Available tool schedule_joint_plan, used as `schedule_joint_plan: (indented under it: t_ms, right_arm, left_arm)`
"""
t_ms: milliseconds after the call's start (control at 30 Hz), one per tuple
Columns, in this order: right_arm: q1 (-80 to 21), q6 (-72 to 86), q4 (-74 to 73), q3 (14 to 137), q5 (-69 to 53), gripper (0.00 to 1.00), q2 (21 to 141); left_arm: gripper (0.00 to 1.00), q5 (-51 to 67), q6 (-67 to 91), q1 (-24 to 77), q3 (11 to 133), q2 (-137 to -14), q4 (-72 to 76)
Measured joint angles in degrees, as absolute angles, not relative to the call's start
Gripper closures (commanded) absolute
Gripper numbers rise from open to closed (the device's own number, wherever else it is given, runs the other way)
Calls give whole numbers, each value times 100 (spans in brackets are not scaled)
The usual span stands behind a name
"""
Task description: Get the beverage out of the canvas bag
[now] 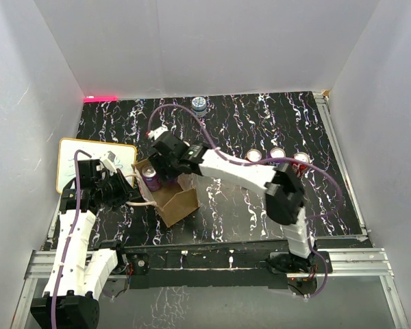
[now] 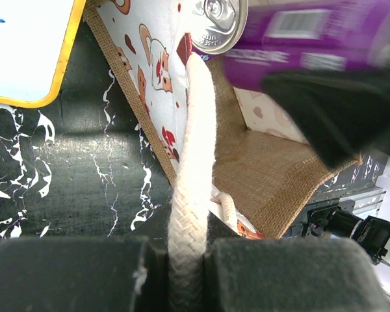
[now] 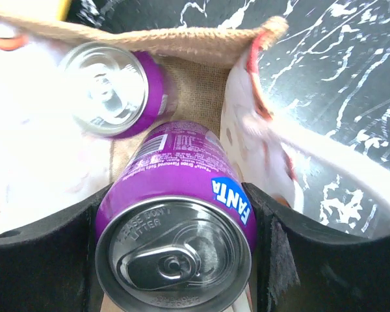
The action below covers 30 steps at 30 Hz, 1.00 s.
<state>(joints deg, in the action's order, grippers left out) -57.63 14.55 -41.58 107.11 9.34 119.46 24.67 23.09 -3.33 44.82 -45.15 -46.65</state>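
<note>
The tabletop beside the can row is right of my right gripper in the top view, so I next need to raise it from the bag (image 1: 178, 203), cross and lower to release.
The tan-brown canvas bag (image 1: 178, 203) stands at the table's left, its mouth open. My left gripper (image 1: 128, 188) is shut on one cream rope handle (image 2: 192, 169), which runs taut between the pads (image 2: 78, 273). My right gripper (image 1: 163, 164) reaches into the bag from the far side and is shut on a purple Fanta can (image 3: 175, 195), top towards the camera. A second purple can (image 3: 114, 88) lies deeper in the bag and also shows in the top view (image 1: 151, 179). The left wrist view shows the bag's burlap wall (image 2: 273, 175) and a purple can (image 2: 299, 42) behind a dark finger (image 2: 338, 110).
A white writing board with a yellow edge (image 1: 96, 164) lies left of the bag. Three cans (image 1: 277, 153) stand in a row at mid right. Another can (image 1: 199, 105) stands at the back wall. White walls close in the table on three sides.
</note>
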Motion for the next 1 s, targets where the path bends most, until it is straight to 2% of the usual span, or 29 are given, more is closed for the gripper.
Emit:
schedule_joint_plan:
  t_ms: [267,667,867,1000]
  right_arm:
    - [-5760,1833,-3148,9043,799,80,9598]
    - [-5732,2080,-3028,8250,626,82,8396]
    - [-5732,2095,-3109,7590,1345,86,6969]
    - [-5717,2209,-3238,6628,2158,89,5935]
  left_arm:
    - [100,2467,2309,-370,4464,-4532,-4648]
    - [100,2467,2311,-399,4423,-4534,-4644]
    - [100,2467,2311,-401,4423,-4534,-4641]
    - [100,2467,2311,-401,4423,-4536,-4637]
